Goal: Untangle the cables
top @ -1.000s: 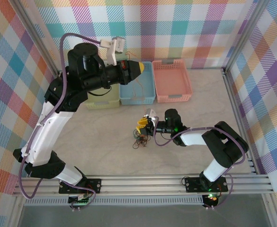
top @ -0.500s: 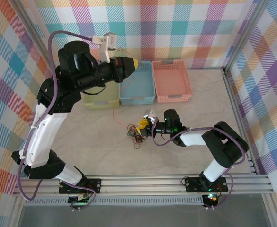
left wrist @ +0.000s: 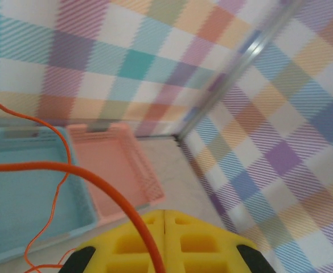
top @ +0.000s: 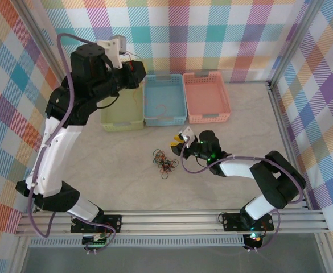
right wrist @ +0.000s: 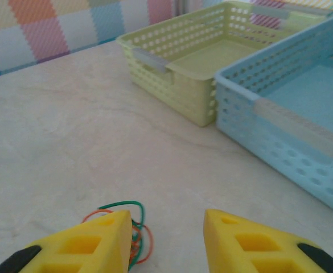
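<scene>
The open inside of the green basket [top: 123, 108] is farther outward and lower than the raised gripper. My left gripper should go outward and down toward the basket next and let go of the orange cable there.
A tangle of thin orange, green and black cables [top: 165, 161] lies on the table ahead of the right arm. In the right wrist view some green and orange loops of the cables [right wrist: 136, 230] sit beside the left yellow finger [right wrist: 92, 245]. My right gripper [top: 179, 140] [right wrist: 167, 227] is open, just right of the tangle, with nothing between its fingers. My left gripper [top: 136, 72] [left wrist: 165, 214] is raised over the baskets and shut on one orange cable [left wrist: 92, 177], which arcs out from between its yellow fingers.
Three baskets stand in a row at the back: green [top: 123, 112] [right wrist: 184, 67], blue [top: 165, 116] [right wrist: 303, 108] [left wrist: 18, 193] and pink [top: 207, 96] [left wrist: 116, 165]. Checkered walls and metal frame posts enclose the table. Bare tabletop surrounds the tangle.
The left gripper has swung to the left, carrying the orange cable. The right gripper has opened wider and drawn back to the right of the tangle.
</scene>
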`<control>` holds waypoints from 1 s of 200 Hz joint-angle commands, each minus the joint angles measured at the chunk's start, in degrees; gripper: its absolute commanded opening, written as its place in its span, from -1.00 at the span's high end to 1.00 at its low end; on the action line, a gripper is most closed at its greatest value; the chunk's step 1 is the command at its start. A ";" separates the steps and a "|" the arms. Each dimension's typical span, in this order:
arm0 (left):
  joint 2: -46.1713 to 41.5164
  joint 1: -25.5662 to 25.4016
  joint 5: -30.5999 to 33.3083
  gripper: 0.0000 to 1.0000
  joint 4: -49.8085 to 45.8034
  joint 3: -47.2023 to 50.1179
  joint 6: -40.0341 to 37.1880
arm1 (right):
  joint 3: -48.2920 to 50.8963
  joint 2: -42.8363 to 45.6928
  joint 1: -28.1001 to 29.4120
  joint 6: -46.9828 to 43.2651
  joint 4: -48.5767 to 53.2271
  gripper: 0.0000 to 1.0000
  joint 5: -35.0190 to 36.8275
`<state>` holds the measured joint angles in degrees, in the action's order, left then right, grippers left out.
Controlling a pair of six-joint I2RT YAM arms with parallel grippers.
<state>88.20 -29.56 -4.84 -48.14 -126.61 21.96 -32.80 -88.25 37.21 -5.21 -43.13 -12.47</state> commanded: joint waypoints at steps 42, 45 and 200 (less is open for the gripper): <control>9.65 14.79 -1.34 1.00 2.48 2.05 2.96 | 0.23 1.74 0.49 -1.30 3.57 0.21 8.27; 10.04 15.14 -1.56 1.00 2.93 2.26 2.96 | 0.14 1.68 0.49 -1.29 3.66 0.20 8.26; 34.66 20.49 4.26 1.00 0.69 -14.11 -3.53 | -0.46 1.59 0.49 -1.11 4.48 0.17 8.50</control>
<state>120.44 -10.50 -2.57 -45.12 -138.17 21.02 -32.71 -87.90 37.21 -5.61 -38.72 -3.86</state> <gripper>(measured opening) 0.065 0.412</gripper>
